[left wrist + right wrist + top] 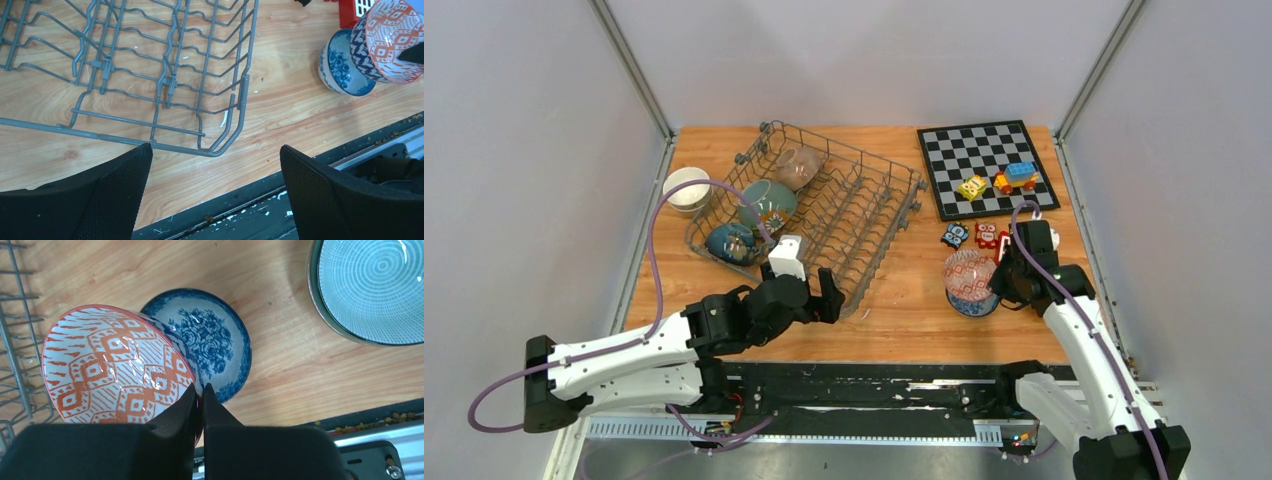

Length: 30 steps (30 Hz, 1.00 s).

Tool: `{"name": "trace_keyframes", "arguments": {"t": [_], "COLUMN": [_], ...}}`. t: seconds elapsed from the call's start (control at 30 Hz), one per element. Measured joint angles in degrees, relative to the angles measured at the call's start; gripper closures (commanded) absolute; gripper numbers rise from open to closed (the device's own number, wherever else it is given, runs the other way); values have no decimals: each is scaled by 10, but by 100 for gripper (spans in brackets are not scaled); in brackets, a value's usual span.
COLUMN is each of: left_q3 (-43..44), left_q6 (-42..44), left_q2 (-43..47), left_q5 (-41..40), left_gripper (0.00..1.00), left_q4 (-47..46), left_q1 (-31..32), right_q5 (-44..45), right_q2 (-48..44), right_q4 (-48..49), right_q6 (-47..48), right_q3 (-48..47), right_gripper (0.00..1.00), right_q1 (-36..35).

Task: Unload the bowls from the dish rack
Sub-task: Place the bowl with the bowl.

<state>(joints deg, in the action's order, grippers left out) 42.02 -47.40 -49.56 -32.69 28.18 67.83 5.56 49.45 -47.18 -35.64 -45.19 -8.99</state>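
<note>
I next need to lower my right gripper, easing slightly toward the striped teal bowl, to nest the orange-patterned bowl inside the open blue floral bowl (973, 299) (210, 340). The orange-patterned bowl hangs off-centre above.
The grey wire dish rack (864, 215) lies at the centre left, its near corner (227, 142) just ahead of my left gripper. Three bowls stand in it: a brown one (799, 165), a teal one (769, 203) and a dark blue one (732, 243). My left gripper (215, 150) (819, 295) is open and holds nothing. My right gripper (202, 387) (1002, 278) is shut on the rim of an orange-patterned bowl (115, 365) (969, 272), which tilts over a blue floral bowl (210, 340) (345, 65) on the table.
A striped teal bowl (372, 287) rests on the wood beside the right gripper. A white bowl (687, 188) sits left of the rack. A chessboard (959, 165) with toy bricks lies at the back right, small toys (972, 235) in front of it. A black rail (874, 390) runs along the near edge.
</note>
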Motion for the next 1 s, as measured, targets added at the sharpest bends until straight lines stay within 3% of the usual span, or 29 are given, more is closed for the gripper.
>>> {"name": "trace_keyframes", "arguments": {"t": [0.9, 1.0], "left_q3": [-17, -17], "left_q6": [-26, -26], "left_q2": [-7, -9], "left_q5": [1, 1], "left_gripper": [2, 2], "left_q4": [-11, -11], "left_q1": [0, 0], "right_q5": [-1, -1], "right_q2": [6, 6], "right_q4": [99, 103], "right_q6": [-23, -23], "right_q3": [111, 112], "right_gripper": [97, 93], "right_q1": [42, 43]}}
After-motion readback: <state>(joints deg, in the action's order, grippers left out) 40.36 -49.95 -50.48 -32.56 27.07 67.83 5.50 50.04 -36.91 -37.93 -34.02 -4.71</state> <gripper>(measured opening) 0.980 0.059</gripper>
